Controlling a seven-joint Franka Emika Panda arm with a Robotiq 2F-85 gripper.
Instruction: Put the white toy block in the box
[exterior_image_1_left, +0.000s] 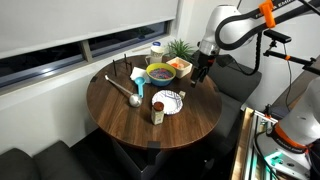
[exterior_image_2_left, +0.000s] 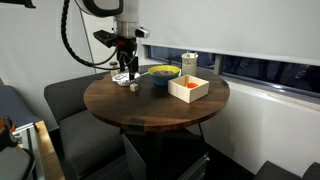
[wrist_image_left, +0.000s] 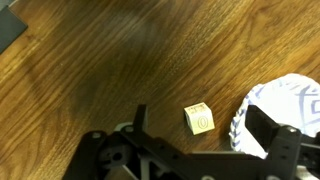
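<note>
My gripper will next go down and outward beside the plate (wrist_image_left: 285, 105) and turn slightly to fit squarely around the white toy block (wrist_image_left: 199, 119), because the block sits crooked.
The white toy block (wrist_image_left: 199, 119) is a small pale cube with a printed mark. It lies on the dark wooden table next to the rim of the striped white plate (wrist_image_left: 285, 105). My gripper (wrist_image_left: 200, 126) is open and empty, hovering above the block with one finger on each side of it. In both exterior views the gripper (exterior_image_1_left: 203, 70) (exterior_image_2_left: 124, 68) hangs over the table near the plate. The pale wooden box (exterior_image_1_left: 179, 67) (exterior_image_2_left: 188, 88) stands apart, beside the yellow and blue bowl (exterior_image_1_left: 160, 73) (exterior_image_2_left: 163, 73).
The round table (exterior_image_1_left: 120, 115) also holds a metal ladle (exterior_image_1_left: 125, 88), a tan cylinder (exterior_image_1_left: 157, 116) and a white patterned cup; a small plant (exterior_image_1_left: 182, 46) stands behind the table. Dark seats surround the table.
</note>
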